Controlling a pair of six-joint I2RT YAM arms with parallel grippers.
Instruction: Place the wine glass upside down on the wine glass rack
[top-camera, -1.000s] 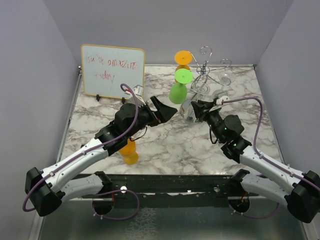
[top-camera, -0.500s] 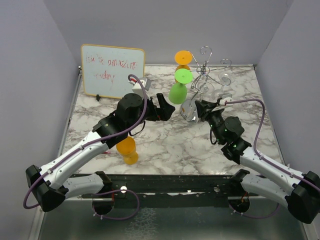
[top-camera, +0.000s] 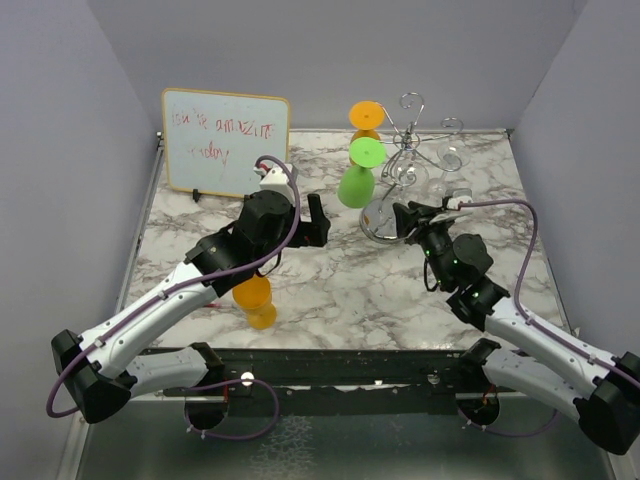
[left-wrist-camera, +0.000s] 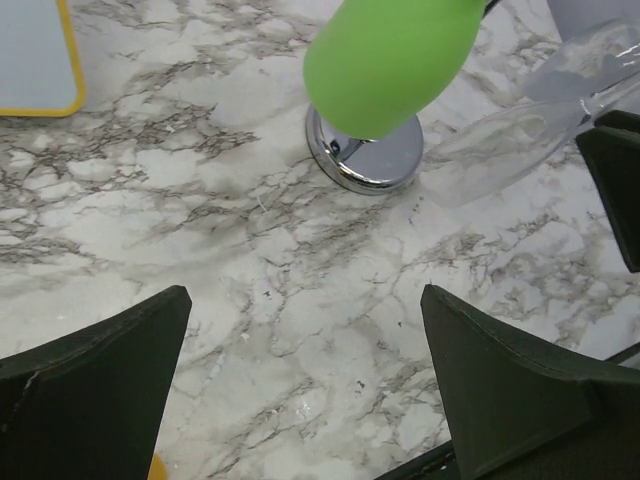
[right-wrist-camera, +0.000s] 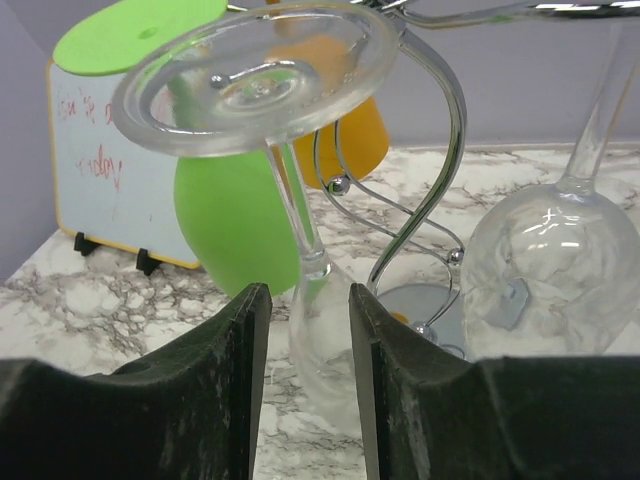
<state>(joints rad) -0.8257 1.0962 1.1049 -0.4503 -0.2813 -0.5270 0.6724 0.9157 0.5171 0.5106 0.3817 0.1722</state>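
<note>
The robot needs to bring its left gripper's open fingers over and down next, because the spot beyond the standing orange glass is below, to its left in the top view.
The wine glass rack (top-camera: 418, 140) stands at the back right; its chrome base (left-wrist-camera: 366, 160) and curled wire arms (right-wrist-camera: 445, 140) show in the wrist views. My right gripper (top-camera: 404, 221) is opening at the bowl of a clear wine glass (right-wrist-camera: 325, 330) with the foot up, hanging on the rack. The glass also shows in the left wrist view (left-wrist-camera: 510, 140). My left gripper (top-camera: 318, 220) is open and empty, its fingers (left-wrist-camera: 100, 385) wide apart above the bare marble, left of the glass.
A green glass (top-camera: 357, 182), an orange glass (top-camera: 366, 114) and another clear glass (right-wrist-camera: 550, 260) hang upside down on the rack. A second orange glass (top-camera: 255, 300) stands by the left arm. A whiteboard (top-camera: 225, 140) leans at the back left.
My left gripper has drawn back to the left, away from the clear glass, and turned downward. My right gripper has opened a little and has shifted slightly right, away from the rack.
</note>
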